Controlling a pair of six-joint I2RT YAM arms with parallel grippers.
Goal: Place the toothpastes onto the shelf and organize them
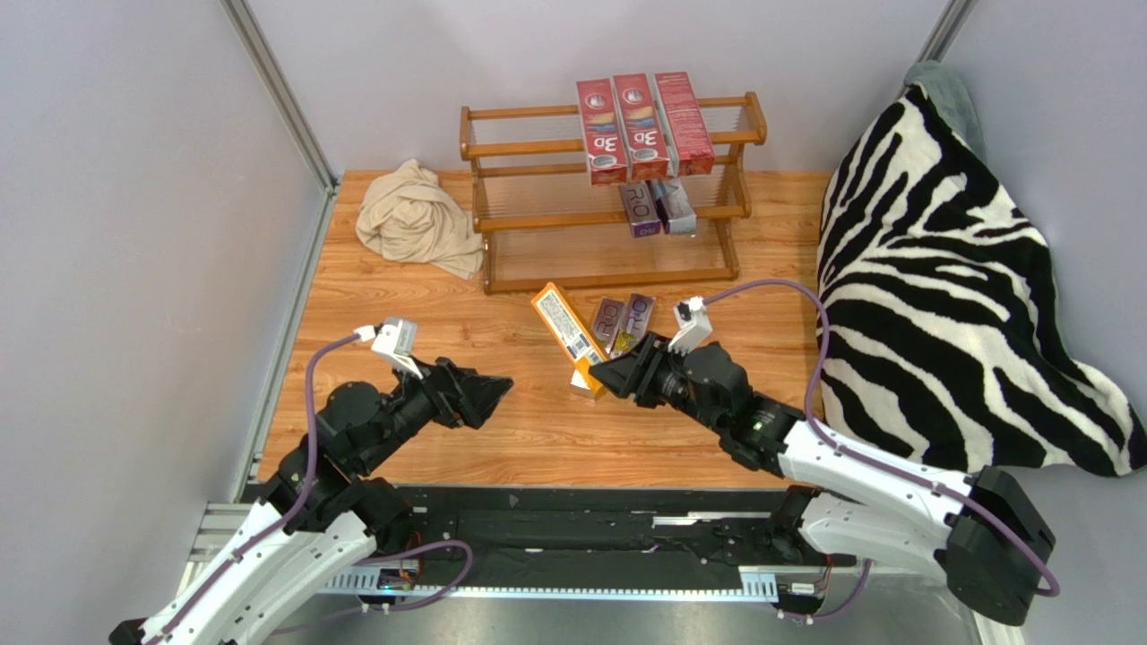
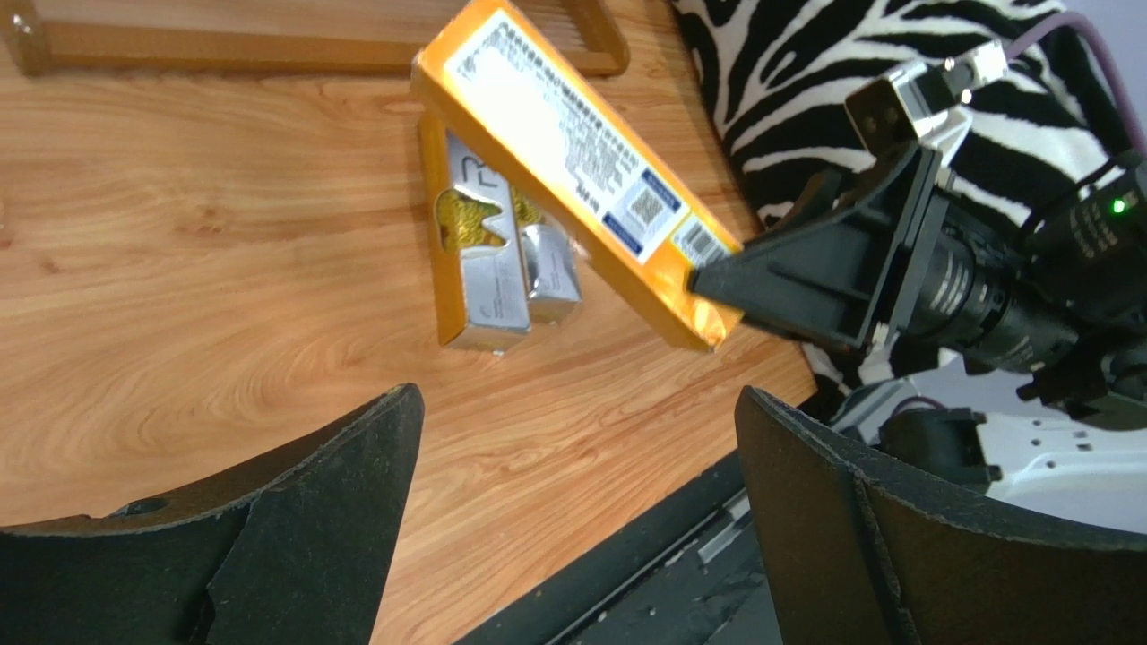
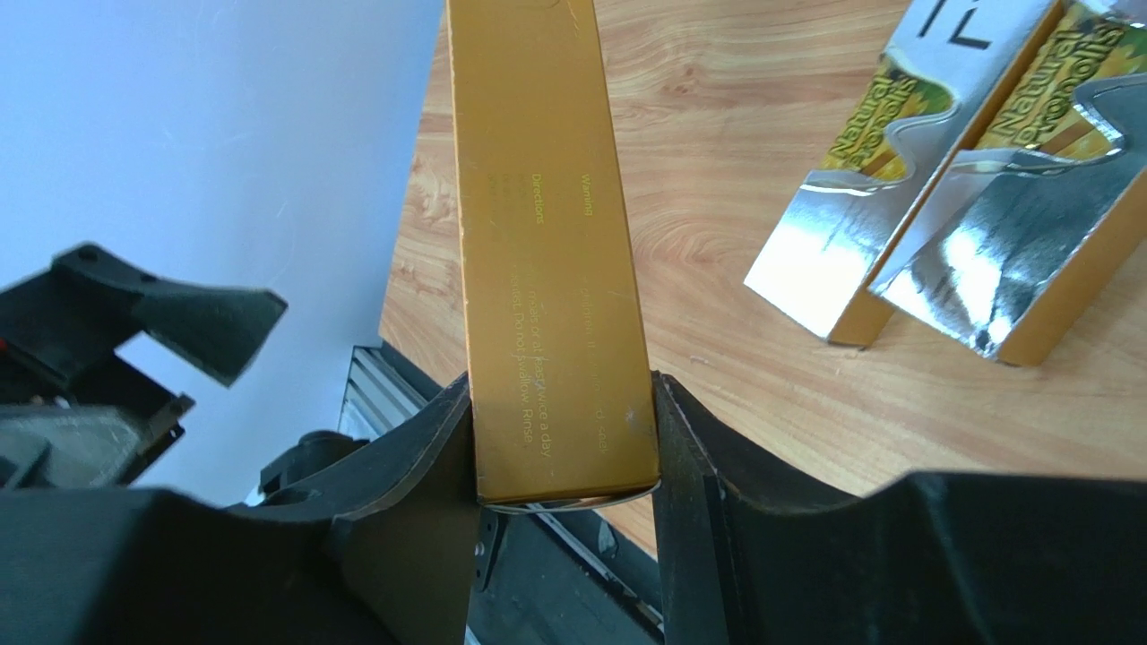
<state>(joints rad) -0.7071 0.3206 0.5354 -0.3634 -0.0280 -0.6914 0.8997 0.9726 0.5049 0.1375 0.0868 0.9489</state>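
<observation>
The right gripper moves outward next, turns the orange carton [image 1: 566,331] into the shelf's bottom level [image 1: 654,258] and releases it. That level is empty and lies outward of the gripper.
My right gripper [image 1: 602,378] is shut on the near end of an orange toothpaste carton [image 1: 566,331], which slants away over the wooden table; in the right wrist view the carton [image 3: 536,229] sits squeezed between both pads [image 3: 451,444]. Two silver cartons [image 1: 622,323] lie side by side just right of it. The shelf [image 1: 539,148] at the back carries three red cartons [image 1: 644,125] on top and two silver/purple ones [image 1: 656,206] on the middle tier. My left gripper [image 1: 496,393] is open and holds nothing, apart to the left of the orange carton [image 2: 566,161].
A beige cloth [image 1: 418,218] lies left of the shelf. A zebra-striped blanket [image 1: 943,269] covers the right side. Grey walls close the left and back. A black rail [image 1: 606,538] runs along the near table edge.
</observation>
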